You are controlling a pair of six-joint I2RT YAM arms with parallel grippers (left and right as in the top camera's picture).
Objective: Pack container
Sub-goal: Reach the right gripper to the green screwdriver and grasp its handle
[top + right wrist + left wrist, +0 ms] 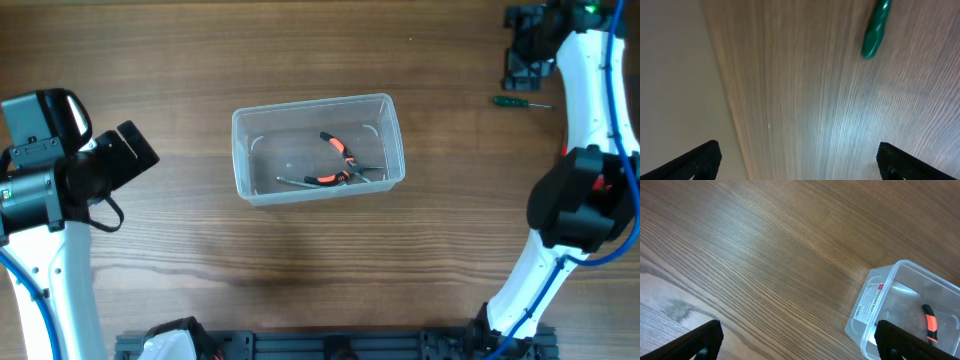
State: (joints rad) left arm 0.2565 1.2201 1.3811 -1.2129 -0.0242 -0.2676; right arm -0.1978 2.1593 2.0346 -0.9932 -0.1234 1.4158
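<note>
My right gripper moves back toward my base next, down to the screwdriver's green handle [511, 102] [877, 25].
The clear plastic container [316, 150] stands at the table's middle, lidless, with orange-handled pliers [340, 160] lying inside. In the left wrist view its corner [875, 305] and an orange pliers handle [930, 322] show at the lower right. My left gripper [135, 150] is open and empty, left of the container; its fingers are spread wide in the left wrist view [800, 345]. A green-handled screwdriver [518, 101] lies at the far right. My right gripper [525, 60] is open and empty just beyond it; the right wrist view shows the green handle [876, 30] above the fingers [800, 165].
The table's far edge runs along the left of the right wrist view [720, 100]. A dark rail [330, 345] lies along the table's near edge.
</note>
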